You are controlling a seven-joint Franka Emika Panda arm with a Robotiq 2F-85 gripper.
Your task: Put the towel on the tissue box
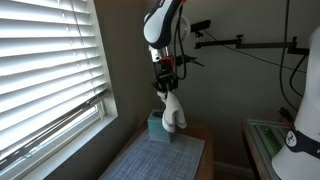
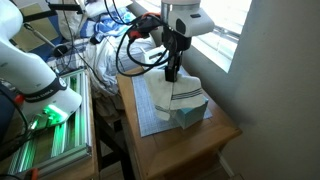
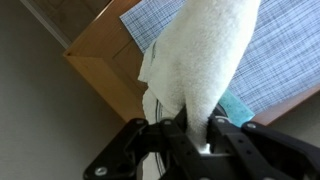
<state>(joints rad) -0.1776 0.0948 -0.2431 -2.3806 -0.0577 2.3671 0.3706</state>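
Observation:
The towel's held end still hangs above the tissue box, so my gripper will next move down and toward the window, over the box's top (image 1: 156, 116) (image 3: 234, 108), and let go of that end.
My gripper (image 1: 167, 86) is shut on a white towel (image 1: 173, 112) and holds it by one end so it hangs down. The towel's lower end drapes onto the teal tissue box (image 1: 156, 128) at the back of the wooden table. In an exterior view the gripper (image 2: 172, 72) is just above the towel (image 2: 186, 93), which spreads over the tissue box (image 2: 188, 117). In the wrist view the towel (image 3: 205, 55) runs from between the jaws (image 3: 197, 133) and hides most of the box (image 3: 237, 105).
A blue-grey placemat (image 1: 150, 158) lies on the wooden table (image 2: 178, 150) in front of the box. A window with blinds (image 1: 45, 60) is beside the table. A wall stands behind it. A cluttered bench with cables (image 2: 100, 40) is at the other side.

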